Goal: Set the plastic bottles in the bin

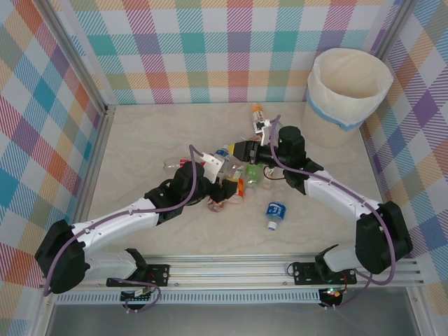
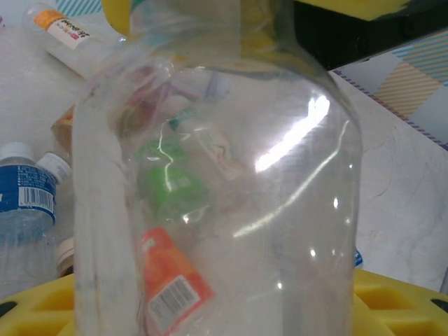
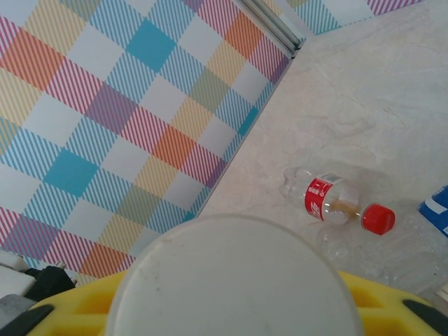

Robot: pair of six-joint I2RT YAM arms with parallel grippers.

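The bin's opening is uncovered, so my right gripper needs to swing outward and over the open bin at the table's far corner (image 1: 350, 75) and let go of the large clear bottle (image 1: 228, 164).
A large clear plastic bottle (image 1: 228, 164) hangs above the pile in the middle of the table, held from both sides. My left gripper (image 1: 220, 168) is letting go of its body, which fills the left wrist view (image 2: 231, 210) between the yellow fingers (image 2: 35, 315). My right gripper (image 1: 238, 154) is shut on its white-capped end (image 3: 234, 280). More plastic bottles lie below: a green one (image 1: 253, 173), an orange-labelled one (image 1: 238, 187), a blue-labelled one (image 1: 275, 212), an orange-capped one (image 1: 259, 117) and a red-labelled one (image 3: 336, 203). The bin (image 1: 348, 87) stands at the far right corner.
Checked walls with metal rails close the table on the left, back and right. The bin stands about an arm's width right of and beyond the right wrist (image 1: 290, 143). Bare tabletop (image 1: 140, 140) lies to the left of the pile.
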